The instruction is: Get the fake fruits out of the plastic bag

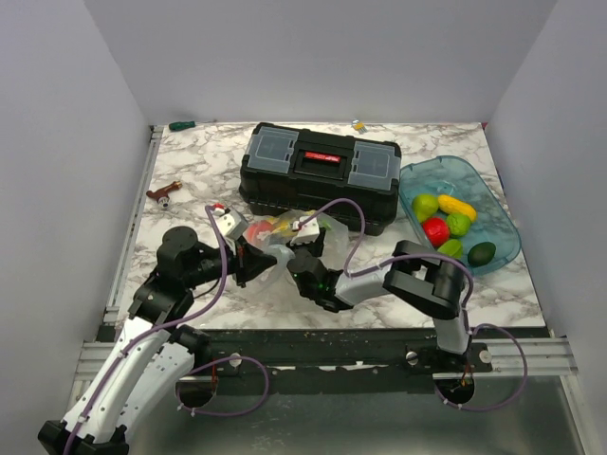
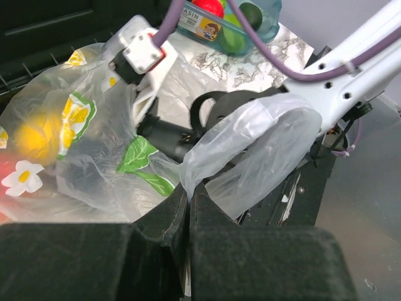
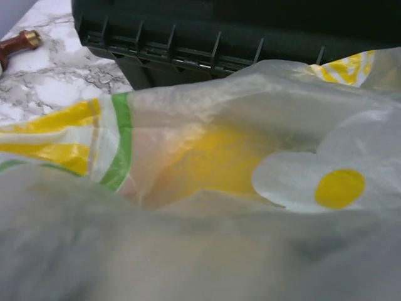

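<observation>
Next I need to lower my right gripper and push it deeper into the bag onto the yellow fruit (image 3: 219,157), since that fruit glows through the film beyond my fingers.
The plastic bag (image 1: 270,248), clear film printed with flowers and leaves, lies in front of the toolbox between both grippers. Fake fruits show through it: a yellow one (image 2: 36,141) and a red one (image 1: 258,230). My left gripper (image 2: 189,188) is shut on a fold of the bag's edge; in the top view it (image 1: 262,258) is at the bag's left side. My right gripper (image 1: 296,245) is pushed into the bag from the right, its fingers hidden by film. In the right wrist view film covers the fingers and a yellow fruit (image 3: 219,157) glows through it.
A black toolbox (image 1: 320,175) stands just behind the bag. A translucent blue tray (image 1: 446,163) at the right holds several fruits, among them a red one (image 1: 435,230) and a yellow one (image 1: 457,206). A brown-handled tool (image 1: 163,194) lies at the far left.
</observation>
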You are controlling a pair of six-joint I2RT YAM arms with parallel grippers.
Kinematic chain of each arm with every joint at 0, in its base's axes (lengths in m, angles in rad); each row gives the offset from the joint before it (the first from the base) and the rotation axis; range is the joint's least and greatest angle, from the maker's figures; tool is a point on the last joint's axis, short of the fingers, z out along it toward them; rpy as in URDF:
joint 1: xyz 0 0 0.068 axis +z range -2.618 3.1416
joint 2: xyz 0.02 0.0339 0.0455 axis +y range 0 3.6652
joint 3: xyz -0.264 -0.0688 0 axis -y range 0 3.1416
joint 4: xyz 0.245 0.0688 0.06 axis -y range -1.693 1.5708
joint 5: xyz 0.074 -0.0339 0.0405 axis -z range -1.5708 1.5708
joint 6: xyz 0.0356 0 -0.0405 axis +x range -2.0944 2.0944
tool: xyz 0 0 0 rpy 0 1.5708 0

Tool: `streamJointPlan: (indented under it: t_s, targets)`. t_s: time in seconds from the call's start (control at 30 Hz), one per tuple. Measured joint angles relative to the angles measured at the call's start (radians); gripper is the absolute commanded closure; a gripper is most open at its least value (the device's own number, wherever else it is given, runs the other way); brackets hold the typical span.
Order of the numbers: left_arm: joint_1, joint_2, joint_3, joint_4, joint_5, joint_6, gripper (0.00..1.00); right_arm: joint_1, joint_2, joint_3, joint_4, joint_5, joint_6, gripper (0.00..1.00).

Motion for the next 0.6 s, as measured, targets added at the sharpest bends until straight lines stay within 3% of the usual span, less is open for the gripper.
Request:
streamJointPlan:
  t_s: [0.4, 0.5, 0.6]
  targets:
    - [-0.008, 0.006, 0.0, 0.012, 0.019, -0.003, 1.0, -0.053, 0.145, 0.098, 0.039, 0.007, -0.07, 0.11]
    - [-0.008, 0.005, 0.0, 0.012, 0.019, -0.003, 1.0, -0.066, 0.157, 0.111, 0.04, 0.006, -0.077, 0.26]
    - [-0.008, 0.003, 0.0, 0.012, 0.019, -0.003, 1.0, -0.073, 0.16, 0.114, 0.039, 0.006, -0.082, 0.31]
